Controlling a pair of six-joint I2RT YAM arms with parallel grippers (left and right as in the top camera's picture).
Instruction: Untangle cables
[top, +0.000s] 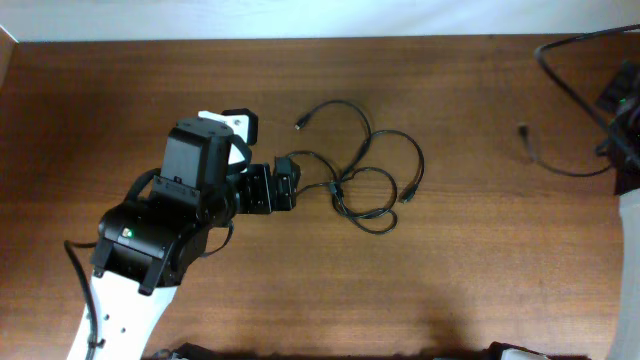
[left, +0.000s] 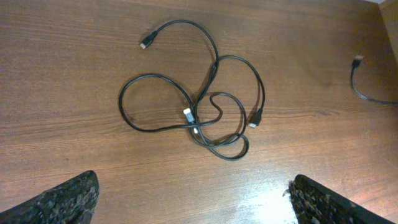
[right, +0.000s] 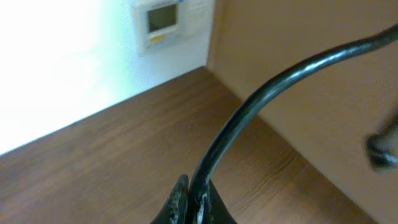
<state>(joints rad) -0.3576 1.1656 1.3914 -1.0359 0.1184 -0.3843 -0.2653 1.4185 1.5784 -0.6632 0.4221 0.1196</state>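
Observation:
The robot's right gripper will next go down toward the bare table, tilt its fingers downward and open, because the cable it holds is clear of the tangle.
A tangle of thin black cables (top: 365, 175) lies on the wooden table in overlapping loops, with small plugs at the ends. It fills the middle of the left wrist view (left: 199, 112). My left gripper (top: 285, 186) is just left of the tangle, open and empty, with its fingers wide apart (left: 193, 205). One separate black cable (top: 545, 160) lies at the right, its plug end free (left: 357, 60). My right gripper (right: 196, 202) is shut on a black cable (right: 261, 99) that arches up and to the right. The gripper sits at the table's far right edge (top: 625, 110).
A thicker black wire (top: 565, 75) loops near the right arm at the top right. A wall and a wall panel (right: 165, 22) show behind the table in the right wrist view. The left arm's body (top: 170, 220) covers the left part of the table.

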